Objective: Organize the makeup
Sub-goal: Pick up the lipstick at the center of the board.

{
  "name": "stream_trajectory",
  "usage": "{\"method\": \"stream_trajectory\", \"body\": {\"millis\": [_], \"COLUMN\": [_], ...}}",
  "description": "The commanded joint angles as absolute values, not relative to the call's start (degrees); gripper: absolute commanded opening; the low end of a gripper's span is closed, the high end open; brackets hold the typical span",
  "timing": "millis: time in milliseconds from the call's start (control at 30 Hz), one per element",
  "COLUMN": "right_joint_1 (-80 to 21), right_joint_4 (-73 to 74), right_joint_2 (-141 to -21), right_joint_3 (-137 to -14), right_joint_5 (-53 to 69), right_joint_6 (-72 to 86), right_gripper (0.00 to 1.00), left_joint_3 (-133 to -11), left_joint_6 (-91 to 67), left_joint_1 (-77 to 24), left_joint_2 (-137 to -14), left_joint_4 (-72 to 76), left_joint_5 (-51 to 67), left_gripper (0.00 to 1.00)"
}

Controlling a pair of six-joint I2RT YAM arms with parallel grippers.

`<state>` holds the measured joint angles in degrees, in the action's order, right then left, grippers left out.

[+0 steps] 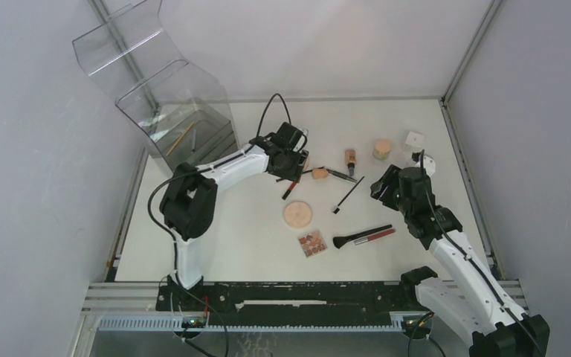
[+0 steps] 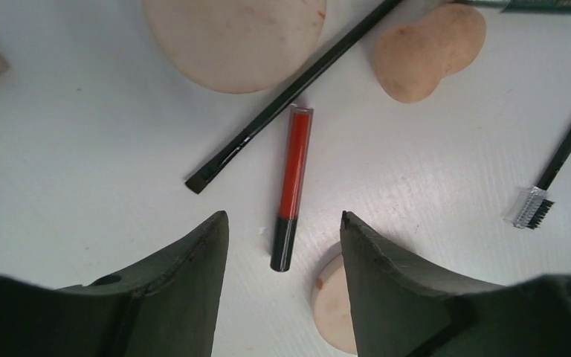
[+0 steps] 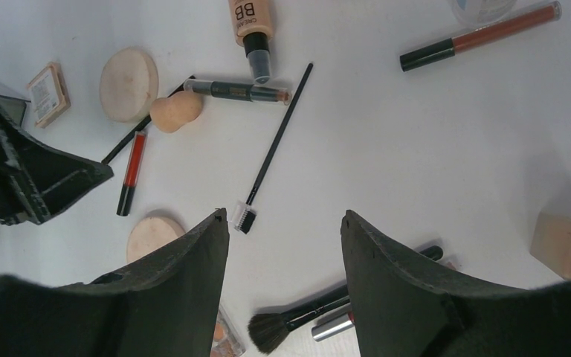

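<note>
The left gripper should next move down onto the red tube where its black cap begins, because that part of the tube already lies lengthwise between the open fingers.
The makeup lies scattered on the white table (image 1: 223, 238). My left gripper (image 1: 294, 172) is open and hovers low over a red tube with a black cap (image 2: 291, 186), whose cap end lies between the fingertips (image 2: 214, 230) untouched. A thin black brush (image 2: 290, 97), a beige sponge (image 2: 427, 50) and a peach disc (image 2: 234, 37) lie just beyond. A second disc (image 2: 331, 305) shows beside the right finger. My right gripper (image 3: 284, 216) is open and empty above a fluffy black brush (image 3: 320, 312), with a spoolie brush (image 3: 271, 152) ahead.
A clear acrylic organizer (image 1: 171, 111) stands at the back left. A tan BB bottle (image 1: 350, 158), jar (image 1: 381, 149) and white square piece (image 1: 414, 140) sit at the back right. A square palette (image 1: 312, 243) and red pencil (image 1: 378, 236) lie near the front.
</note>
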<state>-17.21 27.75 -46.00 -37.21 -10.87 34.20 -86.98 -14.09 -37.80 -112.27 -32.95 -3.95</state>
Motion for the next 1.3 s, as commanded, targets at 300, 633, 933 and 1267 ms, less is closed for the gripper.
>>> {"method": "stream_trajectory", "body": {"millis": [300,633,933,1267], "right_joint_1": [-16.9,-16.9,-16.9,-16.9], "right_joint_4": [26.2,25.8,25.7,25.4], "right_joint_2": [-47.1,-47.3,-47.5,-47.1], "right_joint_3": [-37.4,-37.4,-37.4,-36.9], "right_joint_5": [-11.0,-10.5,-10.3,-10.3], "right_joint_6": [34.3,34.4,34.1,33.8], "right_gripper": [0.65,0.65,0.65,0.65], "left_joint_3": [-86.8,-87.7,-92.6,-98.7], "left_joint_6": [-13.2,-8.9,8.7,15.1], "left_joint_1": [-38.7,-38.7,-38.0,-28.2], "left_joint_2": [-119.3,-117.3,-105.3,-100.2], "left_joint_4": [-32.3,-38.4,-52.5,-57.2], "left_joint_5": [-1.0,-4.8,-25.5,-43.9], "left_gripper": [0.46,0.04,0.00,0.00]}}
